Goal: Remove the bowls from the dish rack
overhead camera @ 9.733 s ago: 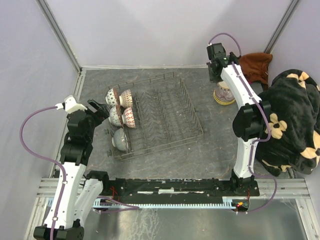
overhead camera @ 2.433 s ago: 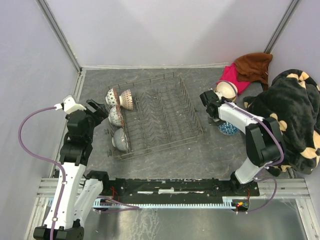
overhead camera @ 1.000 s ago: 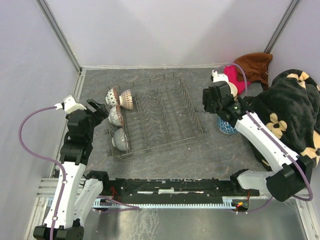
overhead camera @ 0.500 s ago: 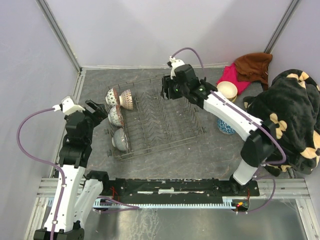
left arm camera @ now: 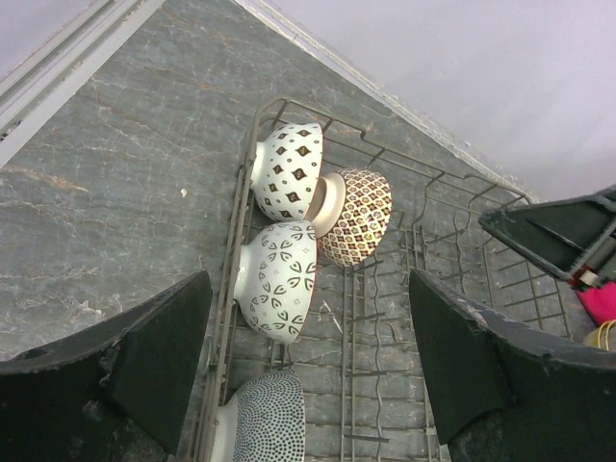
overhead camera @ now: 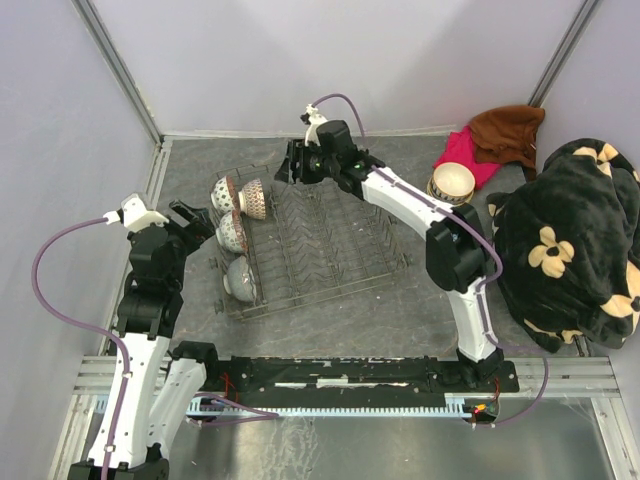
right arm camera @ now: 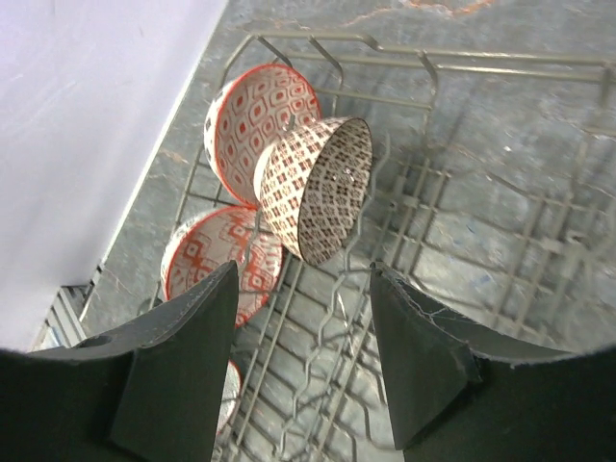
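Observation:
The brown lattice bowl's open rim (overhead camera: 263, 199) faces my right gripper. I should move that gripper down toward the left in the top view, onto the bowl rim's far edge.
The grey wire dish rack (overhead camera: 385, 215) lies mid-table and holds several bowls along its left end: two side by side at the back (overhead camera: 238, 196), one in the middle (overhead camera: 232, 233), a dotted one in front (overhead camera: 240, 278). My right gripper (overhead camera: 287, 170) hangs open and empty over the rack's far end, just right of the brown lattice bowl (right arm camera: 322, 188); a red-patterned bowl (right arm camera: 262, 130) stands behind it. My left gripper (overhead camera: 197, 224) is open and empty at the rack's left side, looking down on a leaf-patterned bowl (left arm camera: 277, 281). A stack of bowls (overhead camera: 452, 182) stands on the table at right.
A pink cloth (overhead camera: 470, 152) and a brown cloth (overhead camera: 510, 130) lie in the back right corner. A black blanket with pale flowers (overhead camera: 565, 240) fills the right edge. Enclosure walls stand close on the left, back and right. The rack's tines (left arm camera: 385, 318) stick up.
My right arm has swung left from the bowl stack to above the rack's far left end, gripper empty. The left arm has not moved.

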`<state>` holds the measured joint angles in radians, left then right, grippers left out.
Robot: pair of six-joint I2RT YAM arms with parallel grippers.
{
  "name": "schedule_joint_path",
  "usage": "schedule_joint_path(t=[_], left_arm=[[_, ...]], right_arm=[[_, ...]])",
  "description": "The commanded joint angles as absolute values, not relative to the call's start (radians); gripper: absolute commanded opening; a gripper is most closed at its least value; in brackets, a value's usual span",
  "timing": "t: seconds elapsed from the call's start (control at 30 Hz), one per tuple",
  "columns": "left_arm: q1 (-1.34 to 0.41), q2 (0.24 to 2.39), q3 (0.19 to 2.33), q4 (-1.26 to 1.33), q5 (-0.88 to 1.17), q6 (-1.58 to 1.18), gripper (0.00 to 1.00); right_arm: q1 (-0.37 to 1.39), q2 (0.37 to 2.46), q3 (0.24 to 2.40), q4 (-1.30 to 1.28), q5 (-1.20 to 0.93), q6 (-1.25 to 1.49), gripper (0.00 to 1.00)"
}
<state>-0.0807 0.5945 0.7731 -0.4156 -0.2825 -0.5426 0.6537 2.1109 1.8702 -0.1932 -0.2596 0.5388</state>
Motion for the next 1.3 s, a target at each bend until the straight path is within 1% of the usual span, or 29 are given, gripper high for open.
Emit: schedule_joint_path(t=[0.0, 0.2, 0.5, 0.87, 1.0, 1.27], left_arm=[[-0.081, 0.588, 0.778, -0.387, -0.279, -0.560, 0.90], [-0.081, 0.593, 0.775, -0.382, -0.282, -0.558, 0.90], [-0.081, 0.602, 0.764, -0.374, -0.282, -0.550, 0.90], [-0.081, 0.622, 0.755, -0.358, -0.286, -0.542, 0.90], [-0.081, 0.626, 0.752, -0.354, -0.290, -0.540, 0.90], [-0.081, 0.631, 0.755, -0.351, -0.295, -0.537, 0.90]], right_arm=[[0.654, 2.202, 1.986, -0.082, -0.352, 0.620, 0.65], [0.657, 2.317, 2.055, 0.001, -0.404, 0.708, 0.64], [0.666, 2.438, 2.074, 0.153, -0.455, 0.828, 0.63], [0.678, 2.518, 2.084, 0.283, -0.513, 0.931, 0.59], [0.683, 2.539, 2.078, 0.346, -0.532, 0.978, 0.53], [0.686, 2.555, 2.049, 0.437, -0.546, 1.047, 0.36]])
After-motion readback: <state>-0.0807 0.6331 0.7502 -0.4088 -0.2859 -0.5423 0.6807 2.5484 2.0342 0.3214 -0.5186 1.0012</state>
